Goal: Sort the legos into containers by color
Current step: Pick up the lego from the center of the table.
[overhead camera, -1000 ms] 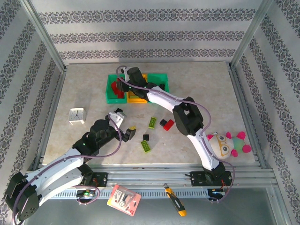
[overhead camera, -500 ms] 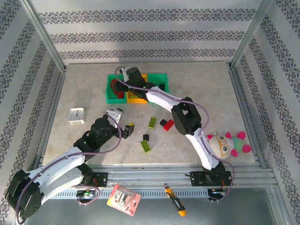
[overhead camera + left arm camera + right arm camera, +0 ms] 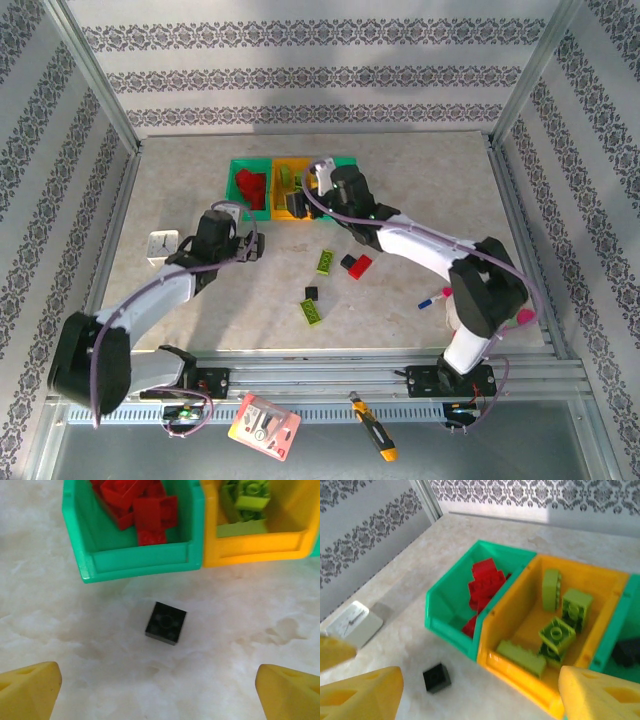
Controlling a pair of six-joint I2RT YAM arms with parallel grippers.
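Note:
My left gripper goes down open and eases outward around the black lego by the red legos' bin next, since that piece lies loose on the tabletop.
Three joined containers stand at the back: a green bin (image 3: 238, 205) of red legos (image 3: 142, 507), a yellow bin (image 3: 520, 630) of lime legos (image 3: 557, 635), and a green bin (image 3: 607, 647) with a black piece. One black lego (image 3: 166, 623) lies on the table just in front of the left bin, also in the right wrist view (image 3: 436, 678). My left gripper (image 3: 160, 695) hovers open above it, nothing between its fingers. My right gripper (image 3: 480, 695) is open and empty at the yellow bin's front edge. Loose lime (image 3: 327, 262), black (image 3: 347, 262), red (image 3: 361, 267), black (image 3: 311, 293) and lime (image 3: 313, 311) legos lie mid-table.
A small white clock (image 3: 163, 245) sits left of the left arm. A blue marker (image 3: 432, 298) lies by the right arm's elbow, and part of a plush toy (image 3: 522, 316) shows behind it. Metal rails border the table on both sides.
My right gripper opened and shifted right from over the left green bin to the yellow bin's front. My left arm swung from mid-table back and left toward the bins.

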